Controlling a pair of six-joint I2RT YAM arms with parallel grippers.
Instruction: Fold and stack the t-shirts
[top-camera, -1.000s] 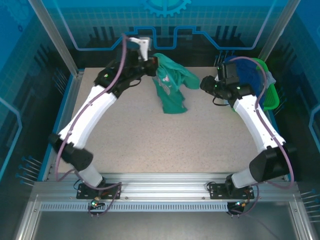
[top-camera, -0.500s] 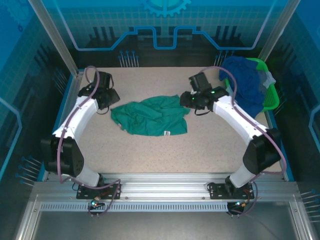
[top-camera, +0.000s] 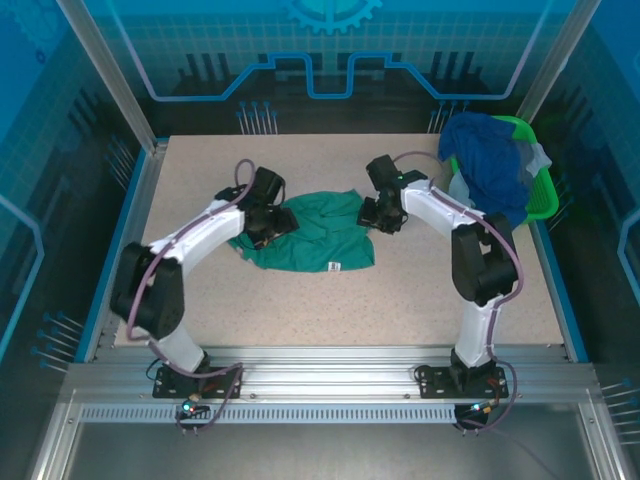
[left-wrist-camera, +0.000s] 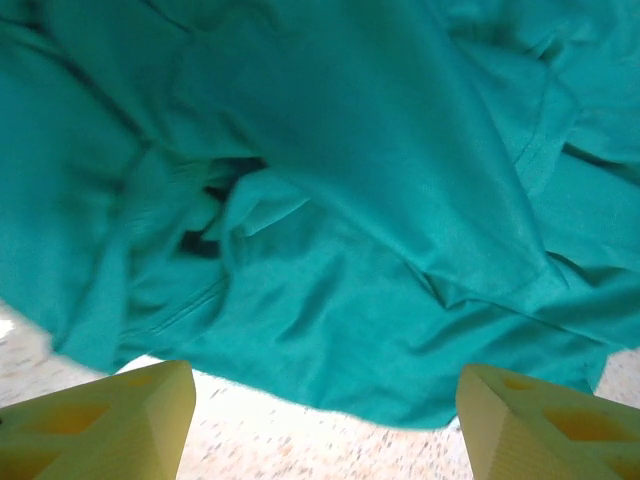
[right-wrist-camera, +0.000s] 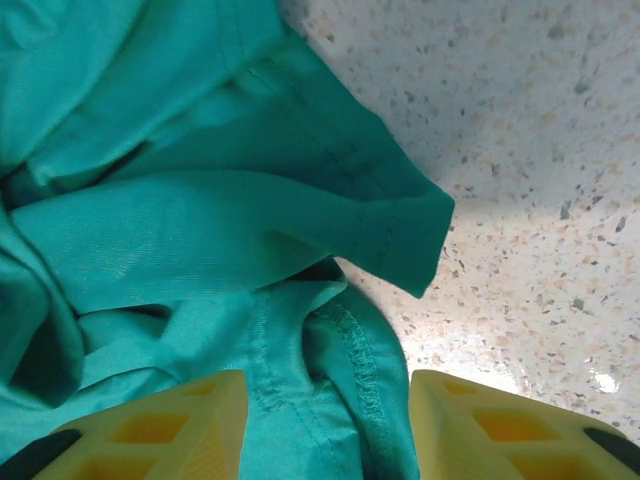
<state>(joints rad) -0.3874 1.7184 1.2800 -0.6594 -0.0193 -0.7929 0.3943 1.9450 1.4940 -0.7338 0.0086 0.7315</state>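
The right gripper will next move down onto the fold's raised line (right-wrist-camera: 318, 374) and close, as the stitched fold lies below, already between the gripper's open fingers.
A crumpled teal-green t-shirt (top-camera: 315, 238) lies on the table's middle, its small white tag (top-camera: 335, 266) at the near edge. My left gripper (top-camera: 276, 222) sits low at the shirt's left side. In the left wrist view this gripper (left-wrist-camera: 325, 430) is open, and the shirt's hem (left-wrist-camera: 340, 395) runs between the yellow fingers (left-wrist-camera: 100, 420). My right gripper (top-camera: 381, 215) is at the shirt's right side. In the right wrist view it (right-wrist-camera: 325, 430) is open, straddling a stitched fold (right-wrist-camera: 355, 350) of the shirt. Royal blue and pale shirts (top-camera: 490, 165) are heaped on the basket.
A bright green plastic basket (top-camera: 541, 192) stands at the table's back right corner under the heap. The speckled tabletop (top-camera: 400, 300) lies bare in front of the shirt. Blue enclosure walls and metal posts ring the table.
One second ago the left gripper held the teal shirt up at the back. It then dropped flat on the table with the arms apart. Now both grippers have closed in on its edges.
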